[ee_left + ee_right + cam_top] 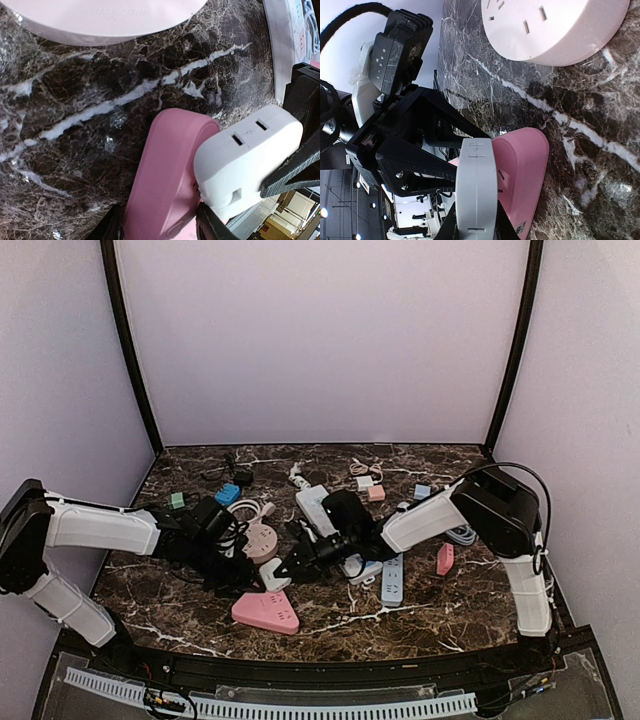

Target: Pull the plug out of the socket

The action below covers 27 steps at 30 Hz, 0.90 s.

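The plug will next be pulled outward past the light blue adapter by my right gripper, then go down to be released on the tabletop. My left gripper holds the pink socket (pixel 165 180) now, but will let go of it before the plug is released.
A pink wedge-shaped socket block (pixel 266 612) lies on the dark marble table near the front. A white plug (pixel 275 576) sits at its far corner, against the socket's face. My left gripper (pixel 240 580) reaches in from the left. In the left wrist view my left gripper (pixel 157 225) has a finger on each side of the pink socket (pixel 165 180), shut on it. My right gripper (pixel 291 567) comes from the right. In the right wrist view my right gripper (pixel 476 227) is shut on the white plug (pixel 476 190), beside the pink socket (pixel 522 170). The white plug (pixel 245 160) also shows in the left wrist view.
A round white and pink socket (pixel 262 540) lies just behind the grippers. A white power strip (pixel 315 505), a light blue strip (pixel 392 580), a pink adapter (pixel 445 558), small teal (pixel 177 500) and blue (pixel 228 493) adapters and cables crowd the middle and back.
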Motion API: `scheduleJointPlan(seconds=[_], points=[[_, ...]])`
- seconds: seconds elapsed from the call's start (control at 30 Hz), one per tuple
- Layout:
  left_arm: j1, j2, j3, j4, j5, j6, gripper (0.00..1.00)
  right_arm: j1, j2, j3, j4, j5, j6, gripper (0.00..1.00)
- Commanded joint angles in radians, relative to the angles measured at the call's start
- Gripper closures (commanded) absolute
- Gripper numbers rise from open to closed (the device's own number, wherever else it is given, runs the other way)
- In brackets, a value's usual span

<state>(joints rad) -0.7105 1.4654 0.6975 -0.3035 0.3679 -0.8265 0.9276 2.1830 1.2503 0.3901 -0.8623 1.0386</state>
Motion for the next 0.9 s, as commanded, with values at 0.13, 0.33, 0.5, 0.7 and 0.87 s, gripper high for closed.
scheduleJointPlan(seconds=[0.13, 0.33, 0.5, 0.7, 0.87], points=[[-0.002, 0.084, -0.058, -0.172, -0.149, -0.014, 0.52, -0.021, -0.069, -0.025, 0.152, -0.025, 0.029, 1.00], [-0.002, 0.092, -0.065, -0.167, -0.151, -0.018, 0.52, -0.024, -0.084, -0.043, 0.173, -0.027, 0.037, 1.00], [-0.002, 0.092, -0.077, -0.165, -0.151, -0.019, 0.52, -0.036, -0.098, -0.064, 0.205, -0.037, 0.059, 1.00], [-0.002, 0.086, -0.083, -0.156, -0.131, -0.019, 0.52, -0.040, -0.107, -0.066, 0.204, -0.038, 0.070, 1.00], [-0.003, 0.073, -0.087, -0.161, -0.127, -0.018, 0.51, -0.040, -0.106, -0.068, 0.219, -0.043, 0.082, 1.00]])
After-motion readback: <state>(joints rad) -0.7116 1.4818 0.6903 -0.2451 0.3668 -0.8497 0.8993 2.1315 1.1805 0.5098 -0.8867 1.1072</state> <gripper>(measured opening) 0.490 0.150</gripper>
